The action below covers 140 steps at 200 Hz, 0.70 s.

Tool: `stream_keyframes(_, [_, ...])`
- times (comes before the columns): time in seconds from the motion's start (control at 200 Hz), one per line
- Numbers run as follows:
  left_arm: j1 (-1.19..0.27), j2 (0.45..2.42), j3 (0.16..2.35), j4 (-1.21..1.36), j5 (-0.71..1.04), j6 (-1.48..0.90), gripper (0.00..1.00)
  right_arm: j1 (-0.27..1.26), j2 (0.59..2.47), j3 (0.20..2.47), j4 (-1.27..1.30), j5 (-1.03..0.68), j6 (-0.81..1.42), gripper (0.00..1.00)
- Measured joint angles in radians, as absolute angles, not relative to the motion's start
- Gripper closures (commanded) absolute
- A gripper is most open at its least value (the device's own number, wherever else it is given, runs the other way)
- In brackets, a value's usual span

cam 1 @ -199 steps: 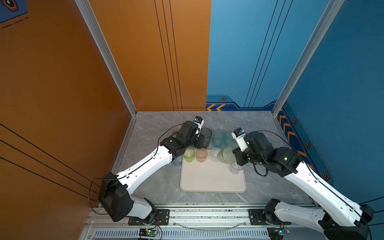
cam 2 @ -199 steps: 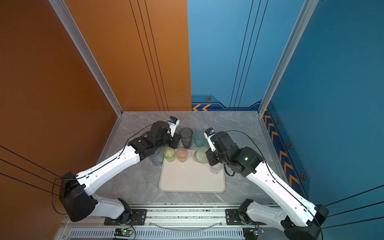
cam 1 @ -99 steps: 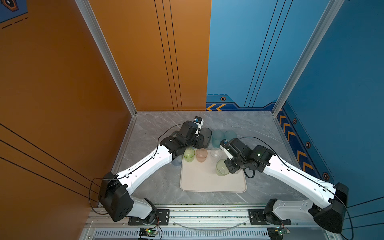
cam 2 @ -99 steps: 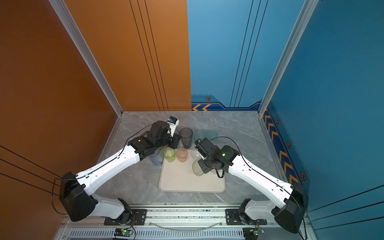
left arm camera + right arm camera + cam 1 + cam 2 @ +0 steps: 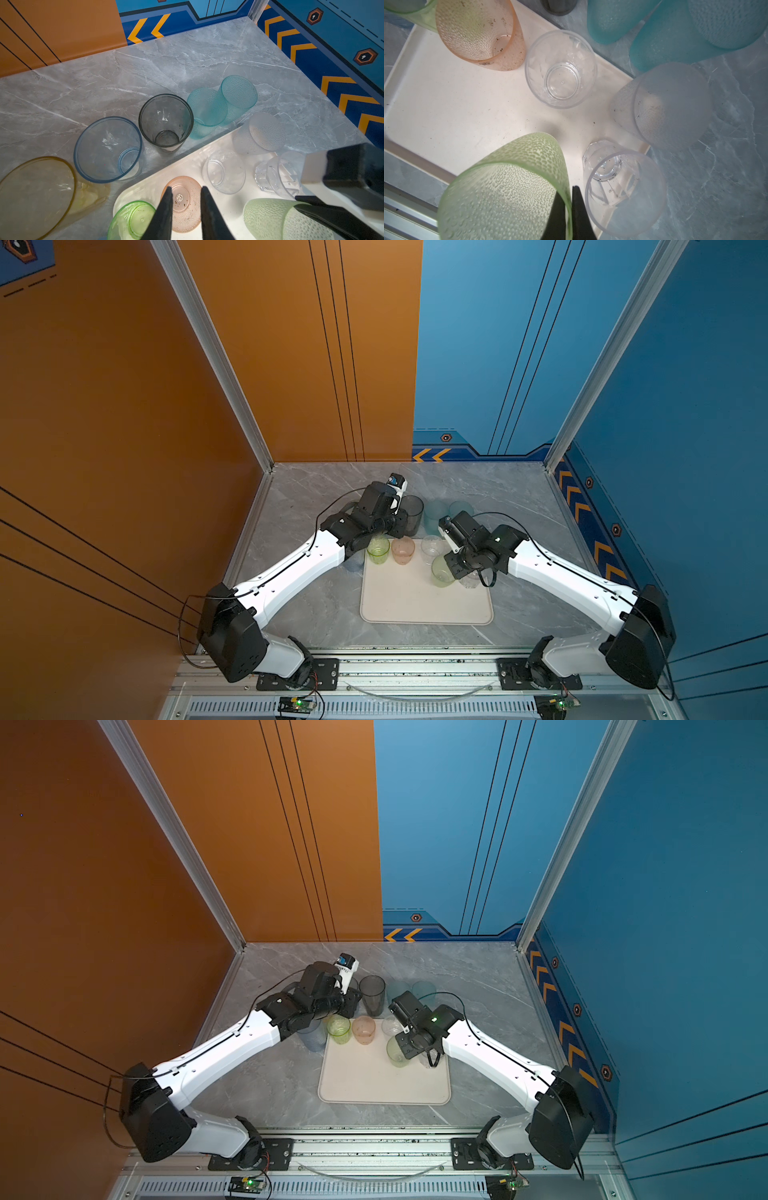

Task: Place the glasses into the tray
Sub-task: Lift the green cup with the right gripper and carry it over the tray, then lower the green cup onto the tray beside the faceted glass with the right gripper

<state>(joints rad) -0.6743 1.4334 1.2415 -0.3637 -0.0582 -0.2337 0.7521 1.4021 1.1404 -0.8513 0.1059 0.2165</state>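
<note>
I will next lower the tumbler slightly outward with my right gripper and release it onto the bare tray (image 5: 564, 128), in the empty gap between the clear glasses.
My right gripper (image 5: 568, 192) is shut on the rim of a pale green dimpled tumbler (image 5: 508, 187), one finger inside and one outside. It holds this tumbler (image 5: 441, 572) over the right half of the cream tray (image 5: 415, 601). Whether its base touches the tray I cannot tell. My left gripper (image 5: 185, 199) hovers open above a pink tumbler (image 5: 185, 209) at the tray's back edge, with nothing between its fingers. Beside the pink tumbler (image 5: 402, 549) stand a green glass (image 5: 378, 549) and a clear glass (image 5: 431, 545). Another clear glass (image 5: 623, 187) stands right next to the held tumbler.
Behind the tray on the marble stand a smoky grey tumbler (image 5: 412, 514) and two teal tumblers (image 5: 207, 110). A blue tumbler (image 5: 108, 149) and a yellow one (image 5: 35, 197) stand to the tray's left. A frosted glass (image 5: 668, 104) stands at the tray's back right corner.
The right arm has lowered the pale green tumbler over the right half of the tray. The left arm has not moved.
</note>
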Motion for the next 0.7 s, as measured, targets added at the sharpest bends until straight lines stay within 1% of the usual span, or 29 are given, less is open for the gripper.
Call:
stream_keyframes(0.21, [-0.667, 1.451, 1.242, -0.366, -0.048, -0.234, 0.75, 0.740, 1.467, 1.140, -0.843, 0.105, 0.213, 1.00])
stream_keyframes(0.701, [-0.647, 1.459, 1.242, -0.367, -0.032, -0.233, 0.75, 0.679, 1.530, 1.140, -0.805, 0.083, 0.205, 1.00])
